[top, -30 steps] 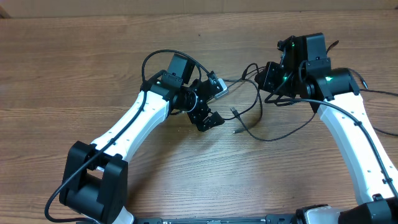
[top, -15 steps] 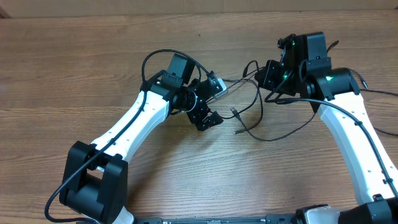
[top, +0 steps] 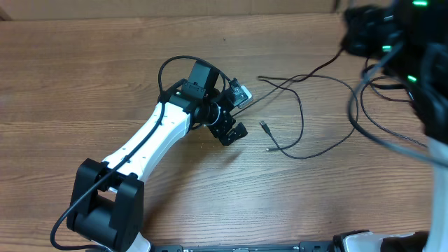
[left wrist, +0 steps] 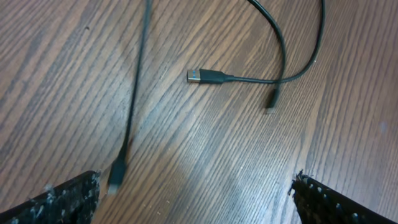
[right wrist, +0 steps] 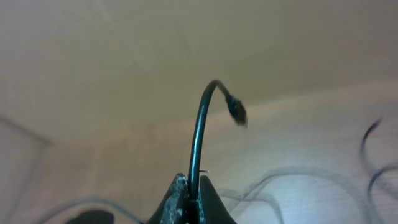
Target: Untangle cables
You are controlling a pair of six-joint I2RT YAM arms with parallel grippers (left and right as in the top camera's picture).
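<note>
My right gripper is above the looped pieces of cable, which lie to its right in the overhead view, so it will swing sideways and down next to release the cable by them.
Thin black cables [top: 301,115] lie spread in loose curves on the wooden table, right of my left gripper [top: 238,115]. The left gripper [left wrist: 196,208] is open and empty, low over the table. In the left wrist view a silvery-tipped plug [left wrist: 205,76] and a small dark plug [left wrist: 272,99] lie ahead of it, and a blurred cable end [left wrist: 118,171] shows near the left finger. My right gripper [right wrist: 191,193] is shut on a cable [right wrist: 198,143] whose plug end [right wrist: 236,113] sticks up past the fingers. The right arm [top: 413,42] is raised high and blurred.
Cable strands run from the table middle up toward the raised right arm at the top right [top: 329,66]. The thicker arm cable [top: 171,66] loops over the left arm. The tabletop [top: 84,84] is bare wood to the left.
The right arm has risen up and to the right with a cable in its jaws, pulling the cords out longer. The left arm has barely moved.
</note>
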